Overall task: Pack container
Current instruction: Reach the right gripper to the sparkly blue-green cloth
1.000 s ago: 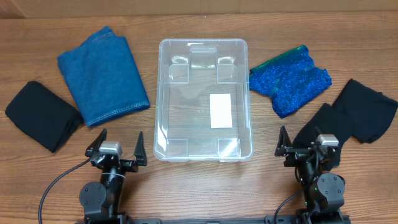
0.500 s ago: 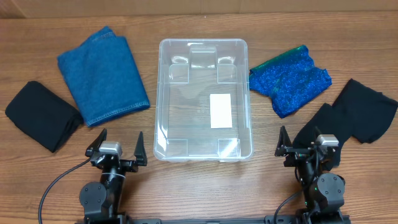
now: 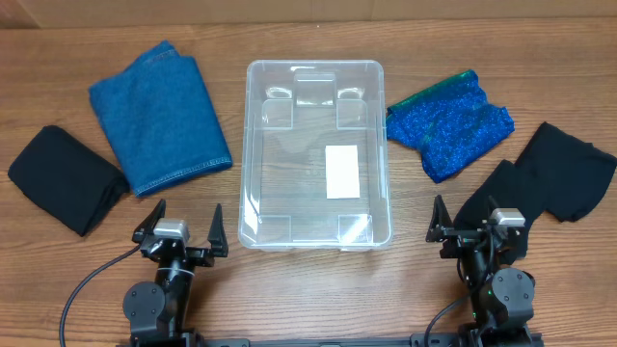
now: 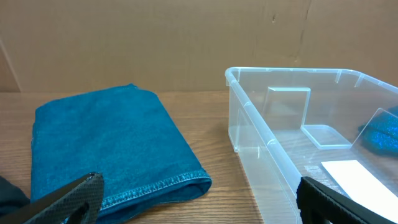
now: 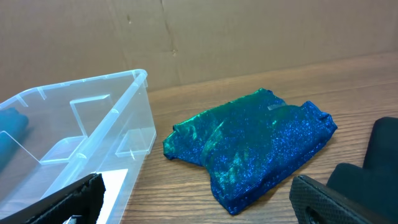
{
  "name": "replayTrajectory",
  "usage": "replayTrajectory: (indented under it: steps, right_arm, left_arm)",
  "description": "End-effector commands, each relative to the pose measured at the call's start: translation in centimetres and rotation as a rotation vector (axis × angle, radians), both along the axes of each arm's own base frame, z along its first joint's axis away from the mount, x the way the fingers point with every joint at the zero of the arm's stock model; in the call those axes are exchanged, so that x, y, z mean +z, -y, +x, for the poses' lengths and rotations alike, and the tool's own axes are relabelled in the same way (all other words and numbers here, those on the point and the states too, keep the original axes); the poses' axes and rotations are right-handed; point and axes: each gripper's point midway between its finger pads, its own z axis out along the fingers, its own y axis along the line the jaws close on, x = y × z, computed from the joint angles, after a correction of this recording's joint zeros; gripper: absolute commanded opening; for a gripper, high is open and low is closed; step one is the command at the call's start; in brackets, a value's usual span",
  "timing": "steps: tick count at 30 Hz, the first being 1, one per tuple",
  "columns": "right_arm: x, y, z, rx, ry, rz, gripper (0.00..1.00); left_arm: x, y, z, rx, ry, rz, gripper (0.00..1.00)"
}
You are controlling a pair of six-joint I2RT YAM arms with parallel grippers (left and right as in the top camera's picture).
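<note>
The sparkly blue-green cloth is still outside the container (image 3: 315, 69), so my right gripper will move outward and down onto the sparkly blue-green cloth's edge (image 3: 489, 137) that faces the black cloth.
The clear plastic container (image 3: 315, 69) stands in the table's middle, with only its white label (image 3: 342, 172) inside; it also shows in the left wrist view (image 4: 292, 78) and the right wrist view (image 5: 81, 87). A folded blue denim cloth (image 3: 159, 116) lies to its left, also in the left wrist view (image 4: 106, 146). A sparkly blue-green cloth (image 3: 448, 125) lies to its right, also in the right wrist view (image 5: 255, 146). My left gripper (image 3: 181, 229) is open and empty near the front edge, left of the container. My right gripper (image 3: 472, 224) is open and empty at the front right.
A black folded cloth (image 3: 66, 178) lies at the far left. Another black cloth (image 3: 554, 173) lies at the far right, its near end under my right gripper, its edge in the right wrist view (image 5: 379, 162). A cardboard wall (image 4: 155, 37) stands behind the table.
</note>
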Motion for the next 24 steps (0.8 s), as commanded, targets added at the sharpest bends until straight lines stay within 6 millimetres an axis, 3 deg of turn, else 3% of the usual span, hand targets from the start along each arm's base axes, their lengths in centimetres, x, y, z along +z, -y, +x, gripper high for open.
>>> replayTrajectory:
  steps: [1,8,12,15,19,22,24]
  right_arm:
    - [0.6,-0.4,-0.1,0.028,0.013,0.003,1.00]
    - [0.9,-1.9,-0.2,0.103,0.018,0.080,1.00]
    - [1.2,-0.8,-0.2,0.039,0.000,0.094,1.00]
    - [3.0,0.6,0.3,-0.046,-0.019,0.081,1.00]
    - [6.6,1.5,3.1,-0.120,-0.106,0.047,1.00]
    - [9.1,1.0,8.1,-0.122,-0.244,0.023,1.00]
    - [9.5,0.7,10.7,-0.100,-0.353,0.024,1.00]
  left_arm:
    - [0.1,0.0,0.0,0.000,0.009,0.020,1.00]
    - [0.0,0.1,0.0,-0.001,0.004,-0.014,1.00]
    - [0.3,0.5,-0.1,-0.020,-0.007,-0.113,1.00]
    - [2.6,0.6,-0.8,-0.022,-0.010,-0.106,1.00]
    - [7.3,0.6,-1.5,-0.021,-0.009,-0.049,1.00]
    - [11.0,-0.2,-0.7,0.025,-0.096,-0.050,1.00]
    - [12.7,-0.7,0.0,0.046,-0.178,-0.055,1.00]
